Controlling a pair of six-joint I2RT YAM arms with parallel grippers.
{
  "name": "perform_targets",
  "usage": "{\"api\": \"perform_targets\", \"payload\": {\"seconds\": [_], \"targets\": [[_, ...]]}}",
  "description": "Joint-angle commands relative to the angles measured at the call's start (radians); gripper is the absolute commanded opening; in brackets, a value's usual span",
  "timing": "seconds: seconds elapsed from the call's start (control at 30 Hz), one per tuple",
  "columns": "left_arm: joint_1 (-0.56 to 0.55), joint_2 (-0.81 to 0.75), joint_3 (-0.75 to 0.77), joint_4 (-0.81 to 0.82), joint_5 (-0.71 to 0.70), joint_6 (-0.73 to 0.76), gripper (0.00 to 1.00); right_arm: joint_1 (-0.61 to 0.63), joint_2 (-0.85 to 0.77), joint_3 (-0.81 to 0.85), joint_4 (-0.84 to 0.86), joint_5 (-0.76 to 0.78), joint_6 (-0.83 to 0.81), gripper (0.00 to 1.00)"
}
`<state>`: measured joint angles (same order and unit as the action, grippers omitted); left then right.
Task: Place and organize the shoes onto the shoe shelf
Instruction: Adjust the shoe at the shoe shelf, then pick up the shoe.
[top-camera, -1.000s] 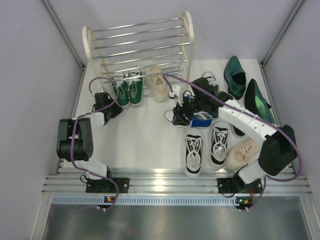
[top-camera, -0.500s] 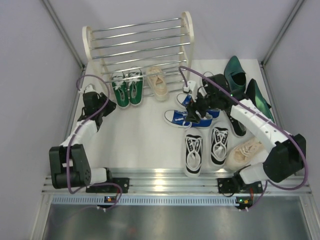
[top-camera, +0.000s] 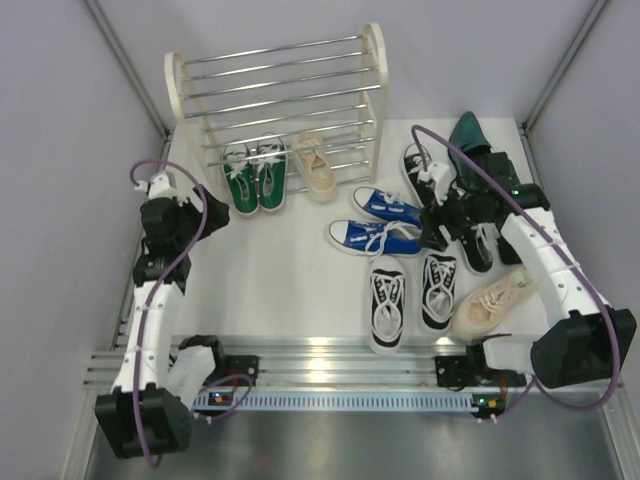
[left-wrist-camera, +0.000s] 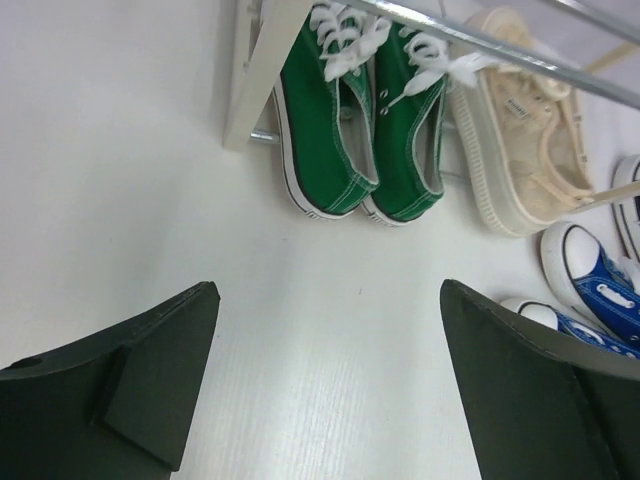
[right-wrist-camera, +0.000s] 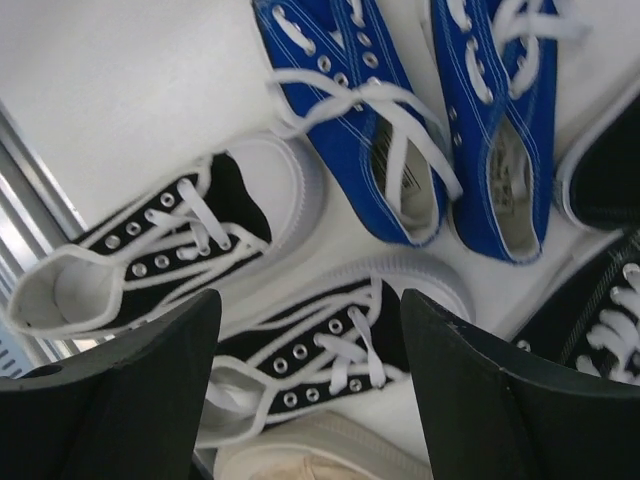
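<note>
The other beige sneaker is already on the shelf, so my right gripper will next go back and to the right in the top view, then down onto the loose beige sneaker's collar edge (top-camera: 514, 281).
The shoe shelf (top-camera: 275, 90) stands at the back, its cream side panel (left-wrist-camera: 262, 70) close ahead in the left wrist view. A green pair (top-camera: 255, 178) (left-wrist-camera: 370, 120) and one beige sneaker (top-camera: 316, 165) (left-wrist-camera: 525, 130) sit at its lowest rods. My left gripper (top-camera: 190, 222) (left-wrist-camera: 328, 290) is open and empty over bare table, left of the green pair. Two blue sneakers (top-camera: 380, 222) (right-wrist-camera: 440, 120) lie mid-table. My right gripper (top-camera: 440, 225) (right-wrist-camera: 310, 297) hangs open and empty above a black-and-white sneaker (right-wrist-camera: 330, 360).
A black-and-white pair (top-camera: 410, 298) and a second beige sneaker (top-camera: 495, 298) lie near the front rail. More black sneakers (top-camera: 475, 250) and the dark green dress shoes (top-camera: 470, 135) crowd the right side. Grey walls close in left and right.
My left gripper drew back left from the green pair and opened wide. My right gripper left the blue sneakers on the table, moved right, and opened further.
</note>
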<state>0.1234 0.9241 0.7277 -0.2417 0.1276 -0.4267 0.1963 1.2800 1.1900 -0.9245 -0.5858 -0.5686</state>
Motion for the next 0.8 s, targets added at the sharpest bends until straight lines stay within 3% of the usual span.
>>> {"api": "perform_targets", "payload": {"seconds": [0.0, 0.17, 0.3, 0.53, 0.63, 0.77], "targets": [[0.005, -0.158, 0.004, -0.068, -0.026, 0.057, 0.98, -0.098, -0.071, -0.033, -0.187, 0.092, -0.143, 0.76], [0.005, -0.304, -0.095, -0.105, 0.072, 0.04, 0.98, -0.233, -0.165, -0.151, -0.298, 0.225, -0.209, 0.78], [0.005, -0.407, -0.168, -0.102, 0.13, -0.003, 0.98, -0.242, -0.222, -0.233, -0.313, 0.247, -0.198, 0.78], [0.005, -0.427, -0.171, -0.099, 0.141, 0.009, 0.98, -0.254, -0.231, -0.277, -0.273, 0.391, -0.16, 0.77], [0.005, -0.427, -0.172, -0.099, 0.141, 0.008, 0.98, -0.288, -0.241, -0.274, -0.292, 0.443, -0.241, 0.78], [0.005, -0.423, -0.174, -0.097, 0.141, 0.006, 0.98, -0.373, -0.274, -0.23, -0.349, 0.431, -0.515, 0.81]]}}
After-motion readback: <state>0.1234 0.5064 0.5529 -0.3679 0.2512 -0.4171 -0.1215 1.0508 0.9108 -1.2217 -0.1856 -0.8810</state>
